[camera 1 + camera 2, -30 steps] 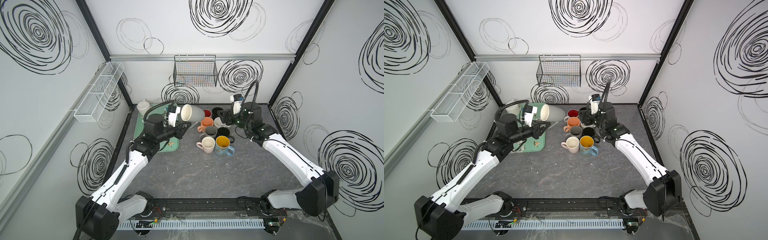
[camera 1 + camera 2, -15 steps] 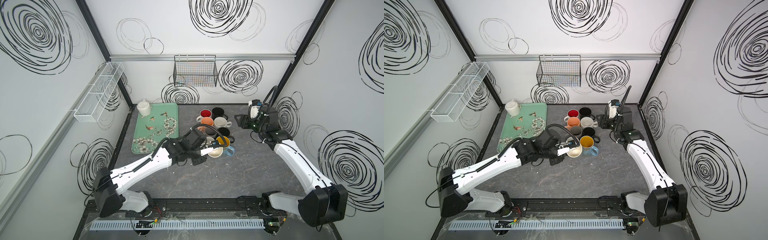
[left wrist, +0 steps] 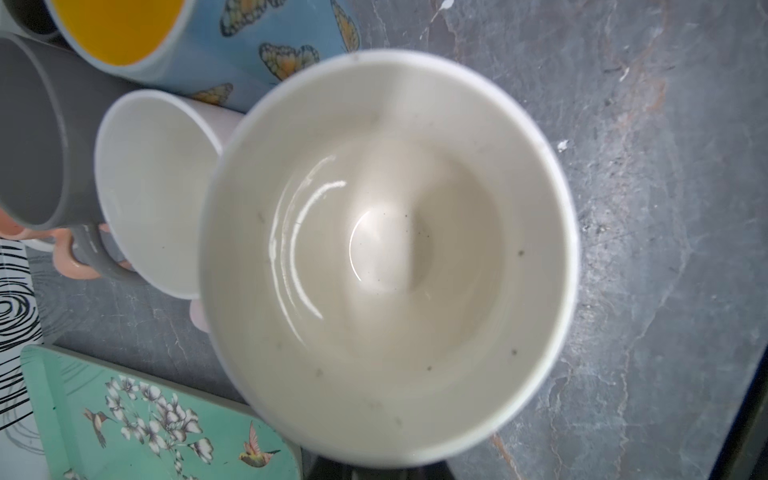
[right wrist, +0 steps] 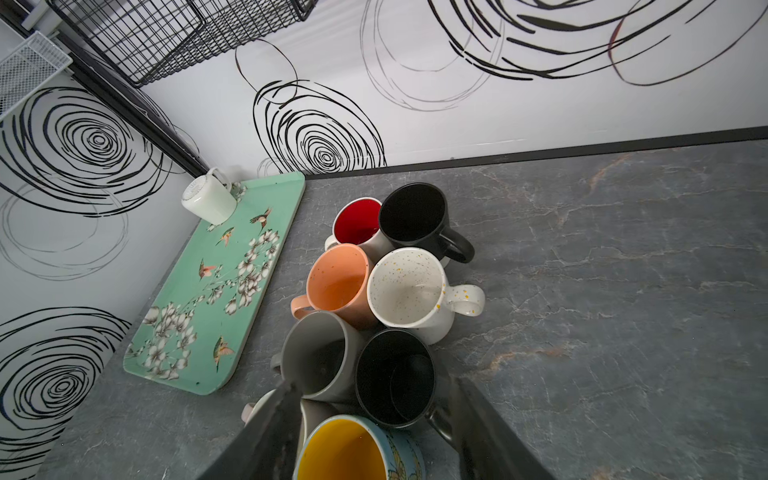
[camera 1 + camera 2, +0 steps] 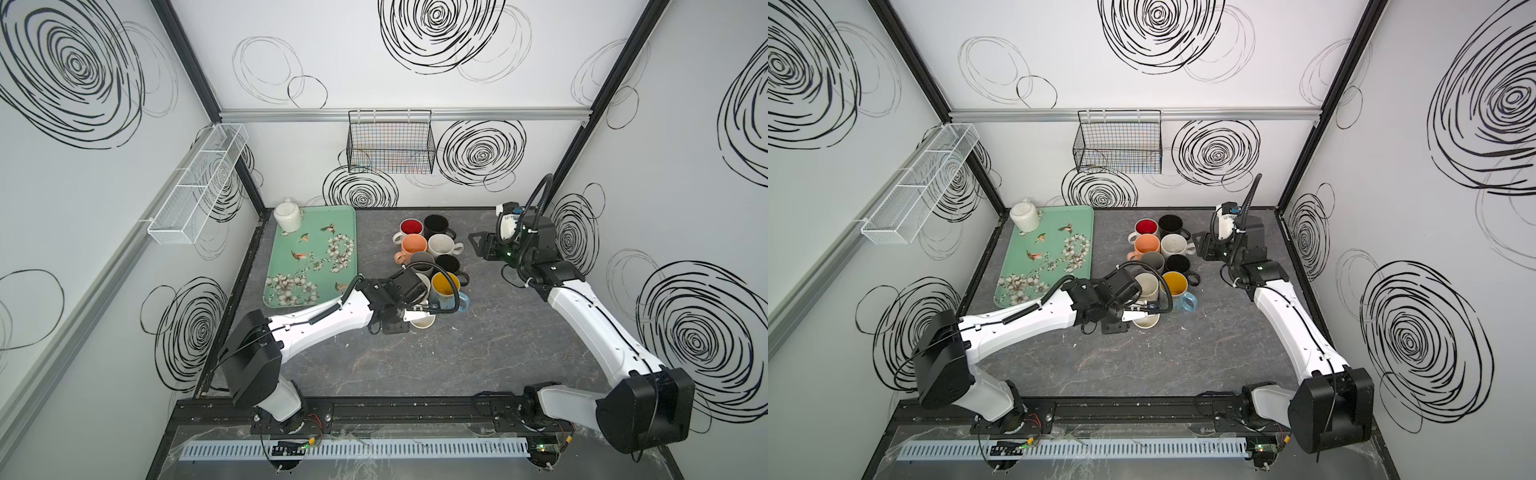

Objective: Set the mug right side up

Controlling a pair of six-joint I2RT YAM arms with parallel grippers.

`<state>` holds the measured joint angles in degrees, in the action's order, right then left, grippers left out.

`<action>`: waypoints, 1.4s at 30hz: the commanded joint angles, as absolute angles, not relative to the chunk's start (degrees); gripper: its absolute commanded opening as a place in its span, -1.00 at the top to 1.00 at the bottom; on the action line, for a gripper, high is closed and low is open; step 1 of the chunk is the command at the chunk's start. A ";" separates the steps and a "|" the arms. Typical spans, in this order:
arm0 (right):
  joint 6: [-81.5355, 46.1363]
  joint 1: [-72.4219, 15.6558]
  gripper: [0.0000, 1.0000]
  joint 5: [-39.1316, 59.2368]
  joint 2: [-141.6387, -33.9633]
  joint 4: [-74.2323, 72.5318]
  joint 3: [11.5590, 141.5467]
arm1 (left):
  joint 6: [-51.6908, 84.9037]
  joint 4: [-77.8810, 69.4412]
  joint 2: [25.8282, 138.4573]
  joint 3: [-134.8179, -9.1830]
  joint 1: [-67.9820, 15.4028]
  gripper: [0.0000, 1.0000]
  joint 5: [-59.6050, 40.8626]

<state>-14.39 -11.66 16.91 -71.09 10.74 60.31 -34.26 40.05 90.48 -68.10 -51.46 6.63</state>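
My left gripper moves the cream mug outward toward the pale mug by the butterfly mug next for release on the table, as the cream mug's opening already faces up.
A cream mug [image 5: 422, 321] [image 5: 1146, 320] stands mouth up low at the front of the mug cluster, and its empty inside [image 3: 386, 249] fills the left wrist view. My left gripper [image 5: 409, 320] [image 5: 1133, 319] is shut on its near side, with the jaws hidden under the mug in the left wrist view. Whether its base touches the table I cannot tell. A white mug [image 5: 287, 215] [image 5: 1025, 216] [image 4: 208, 199] sits upside down at the far corner of the green tray [image 5: 291, 286] [image 4: 174, 357]. My right gripper [image 5: 478, 245] [image 5: 1200, 245] [image 4: 374, 384] hangs open and empty, right of the cluster.
Several upright mugs crowd together mid-table: red [image 5: 412, 227], black [image 5: 435, 224], orange [image 5: 413, 245], speckled white [image 5: 440, 245], grey [image 4: 316, 357], and a blue butterfly mug [image 5: 444, 287] [image 3: 249, 45] with yellow inside. A wire basket [image 5: 390, 145] hangs on the back wall.
My left gripper has carried the cream mug from high between the tray and the cluster, where it lay tipped sideways, down to the front of the cluster, mouth up. The right gripper has drawn back to the right.
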 commanded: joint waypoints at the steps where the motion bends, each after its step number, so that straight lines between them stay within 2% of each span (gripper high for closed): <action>1: -13.37 -11.05 -0.21 17.73 -70.93 10.81 59.80 | -35.87 35.18 91.24 -68.16 -50.11 1.00 4.27; 14: -13.09 -10.11 -0.20 19.59 -72.46 10.63 60.13 | -34.66 26.61 93.25 -63.07 -45.85 0.97 -2.24; 16: -13.25 -10.09 -0.20 20.05 -72.81 10.63 60.55 | -34.20 25.25 93.25 -62.43 -45.43 0.77 -2.93; 20: -13.68 -10.10 -0.18 20.41 -72.89 10.46 60.72 | -33.60 24.35 92.52 -61.62 -44.70 0.23 -1.99; 26: -13.91 -10.28 -0.18 20.53 -73.22 10.68 61.30 | -33.35 24.79 88.26 -60.30 -42.44 -0.20 -1.15; 34: -14.26 -15.05 -0.15 17.38 -75.44 9.75 63.90 | -31.21 28.38 78.89 -61.87 -37.05 -0.41 -2.20; 42: -15.84 -29.47 -0.14 16.40 -90.00 8.61 76.81 | -22.85 27.85 75.43 -67.32 -18.88 -0.44 -5.86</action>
<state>-15.38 -25.69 16.60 -85.84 9.58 72.42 -27.33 28.93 76.31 -64.82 -23.73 -3.77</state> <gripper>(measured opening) 0.570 0.719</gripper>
